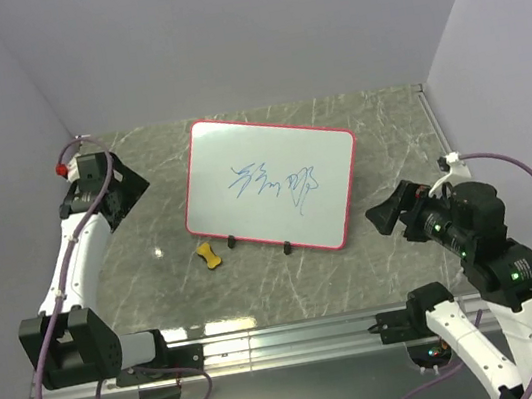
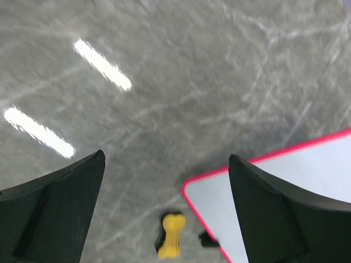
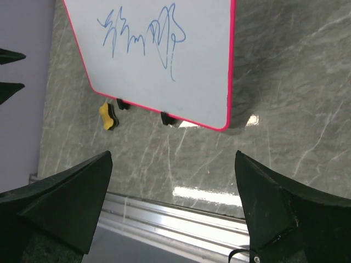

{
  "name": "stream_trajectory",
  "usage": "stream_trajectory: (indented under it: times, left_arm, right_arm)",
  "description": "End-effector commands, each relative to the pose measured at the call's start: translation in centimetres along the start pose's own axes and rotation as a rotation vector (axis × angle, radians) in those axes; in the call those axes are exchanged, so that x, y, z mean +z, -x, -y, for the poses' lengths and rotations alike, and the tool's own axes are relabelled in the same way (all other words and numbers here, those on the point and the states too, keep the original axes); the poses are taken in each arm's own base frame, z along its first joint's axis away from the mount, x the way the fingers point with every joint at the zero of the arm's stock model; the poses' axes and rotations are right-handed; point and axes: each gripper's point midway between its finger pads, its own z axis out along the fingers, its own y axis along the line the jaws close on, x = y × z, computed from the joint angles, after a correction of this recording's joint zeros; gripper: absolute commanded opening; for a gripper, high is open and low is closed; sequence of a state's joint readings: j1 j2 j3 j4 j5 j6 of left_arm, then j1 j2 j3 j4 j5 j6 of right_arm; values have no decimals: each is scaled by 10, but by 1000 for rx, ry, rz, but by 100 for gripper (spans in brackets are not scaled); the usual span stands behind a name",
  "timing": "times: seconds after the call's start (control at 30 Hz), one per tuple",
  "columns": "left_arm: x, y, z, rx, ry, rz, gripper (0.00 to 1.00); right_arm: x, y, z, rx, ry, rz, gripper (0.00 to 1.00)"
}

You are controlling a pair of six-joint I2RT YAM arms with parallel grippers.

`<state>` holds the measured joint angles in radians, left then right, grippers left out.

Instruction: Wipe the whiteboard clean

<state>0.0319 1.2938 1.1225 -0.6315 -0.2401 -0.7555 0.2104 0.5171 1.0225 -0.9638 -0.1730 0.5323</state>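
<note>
The left gripper brings its fingers across, back and down around the eraser's narrow middle point(image 1: 209, 256) point(image 2: 172, 236) next. It lies below the gripper and to its right in the top view.
The whiteboard point(image 1: 272, 183) with a red-pink rim stands tilted on small black feet in the middle of the table, blue scribbles across its face. It also shows in the right wrist view point(image 3: 159, 55) and its corner in the left wrist view point(image 2: 285, 186). A small yellow eraser point(image 1: 210, 255) lies on the table by the board's near left corner, seen in the left wrist view point(image 2: 171, 235) and in the right wrist view point(image 3: 108, 116). My left gripper point(image 1: 133, 192) is open and empty, held left of the board. My right gripper point(image 1: 382, 214) is open and empty, right of the board.
The grey marble table point(image 1: 157, 277) is boxed in by white walls on three sides. A metal rail point(image 1: 288, 338) runs along the near edge between the arm bases, and shows in the right wrist view point(image 3: 175, 219).
</note>
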Motion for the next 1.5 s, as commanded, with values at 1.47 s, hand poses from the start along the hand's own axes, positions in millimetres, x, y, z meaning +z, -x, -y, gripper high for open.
stream_trajectory:
  times: [1.47]
  left_arm:
    - [3,-231,5,219,126,-417,68]
  right_arm:
    - [7,-26,24,-2,-98,-90,97]
